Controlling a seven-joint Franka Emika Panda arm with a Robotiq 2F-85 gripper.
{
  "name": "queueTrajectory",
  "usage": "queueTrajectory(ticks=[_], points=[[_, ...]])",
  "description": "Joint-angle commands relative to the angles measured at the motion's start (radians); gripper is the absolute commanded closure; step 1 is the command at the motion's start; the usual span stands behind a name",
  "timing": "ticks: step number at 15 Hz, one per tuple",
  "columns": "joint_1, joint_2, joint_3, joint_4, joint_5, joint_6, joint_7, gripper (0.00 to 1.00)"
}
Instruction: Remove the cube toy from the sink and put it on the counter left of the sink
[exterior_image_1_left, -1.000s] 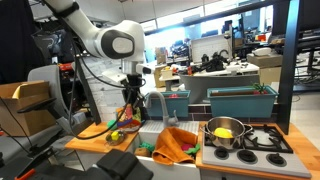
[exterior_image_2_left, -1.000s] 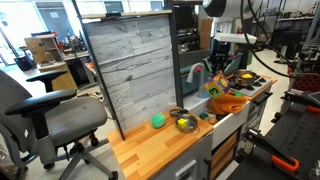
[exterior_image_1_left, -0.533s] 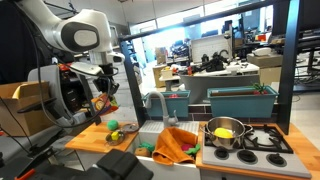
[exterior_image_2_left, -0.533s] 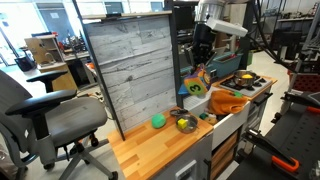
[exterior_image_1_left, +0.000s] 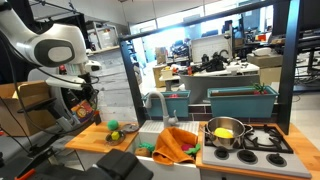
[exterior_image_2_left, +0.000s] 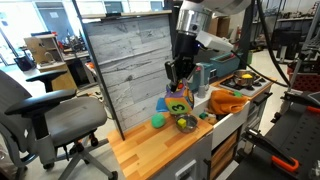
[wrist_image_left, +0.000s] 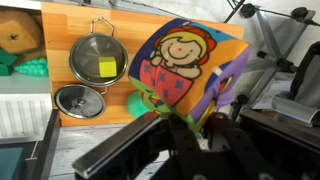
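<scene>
The cube toy (exterior_image_2_left: 178, 101) still hangs above the wood, so my gripper should next lower it onto the bare counter (exterior_image_2_left: 161, 146) beside the green ball and release it there.
My gripper (wrist_image_left: 195, 125) is shut on the cube toy (wrist_image_left: 185, 65), a soft cube with colourful sides and a cartoon face. In both exterior views the gripper (exterior_image_2_left: 177, 82) holds the cube toy (exterior_image_2_left: 178, 101) in the air above the light wooden counter (exterior_image_2_left: 150, 152), beside the sink. In an exterior view the cube toy (exterior_image_1_left: 86, 106) hangs under the gripper (exterior_image_1_left: 85, 96), up and to the left of the counter (exterior_image_1_left: 92, 142). The sink (exterior_image_1_left: 158, 133) with its grey faucet stands to the right, an orange cloth (exterior_image_1_left: 178, 146) draped over its front.
On the counter lie a bright green ball (exterior_image_2_left: 157, 121), a small steel pot (wrist_image_left: 100, 62) and a steel lid (wrist_image_left: 75, 100). A steel pot (exterior_image_1_left: 225, 131) stands on the light grey stove. A tall grey board (exterior_image_2_left: 130, 60) backs the counter.
The arm has swung from over the sink to over the counter, carrying the cube toy with it; the gripper has stayed shut on it.
</scene>
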Motion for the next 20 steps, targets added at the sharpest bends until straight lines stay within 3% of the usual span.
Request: queueTrajectory(ticks=[1,8,15,20], points=[[-0.010,0.079,0.033,-0.007,-0.049,0.151,-0.066,0.95],[0.018,0.264,-0.011,0.024,-0.314,0.374,-0.040,0.95],[-0.022,0.397,0.028,0.056,-0.519,0.571,-0.030,0.95],[-0.011,0.464,0.010,0.106,-0.627,0.667,-0.012,0.95]])
